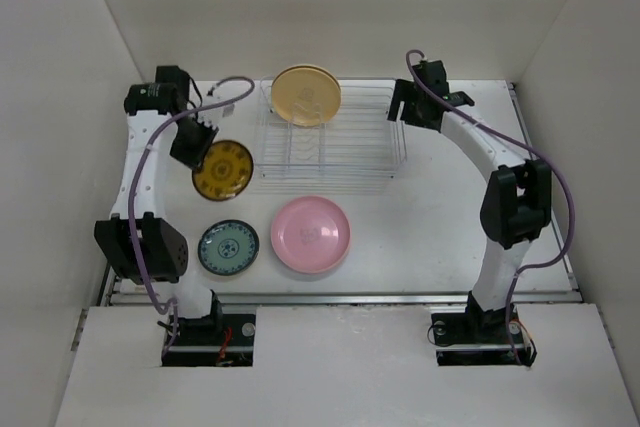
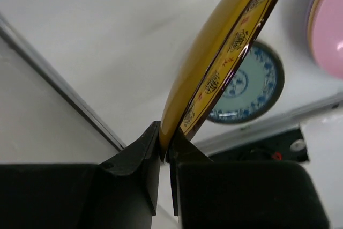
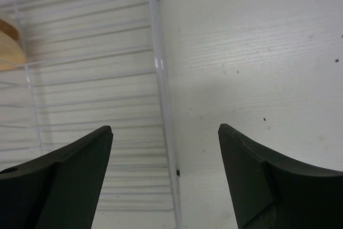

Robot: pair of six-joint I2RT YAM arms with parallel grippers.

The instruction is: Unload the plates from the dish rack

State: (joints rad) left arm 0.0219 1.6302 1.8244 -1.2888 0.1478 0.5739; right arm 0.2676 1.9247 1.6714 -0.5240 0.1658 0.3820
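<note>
Next, my left gripper moves back and down to lay the dark yellow patterned plate onto the blue-patterned plate [image 1: 228,247] [image 2: 246,85].
The wire dish rack [image 1: 345,152] stands at the table's back middle. Two tan-yellow plates [image 1: 306,95] stand upright in its back left slots and also show in the right wrist view [image 3: 8,46]. My left gripper [image 1: 205,142] is shut on the rim of a dark yellow patterned plate [image 1: 224,169], held left of the rack above the table; the left wrist view shows the plate [image 2: 225,52] tilted edge-on between the fingers [image 2: 139,154]. A pink plate [image 1: 311,234] and a blue-patterned plate [image 1: 228,247] lie flat on the table. My right gripper [image 3: 165,138] is open and empty above the rack's right edge [image 3: 161,79].
White walls enclose the table on three sides. A metal rail [image 1: 340,297] runs along the table's near edge. The arm bases [image 1: 210,332] sit below it.
</note>
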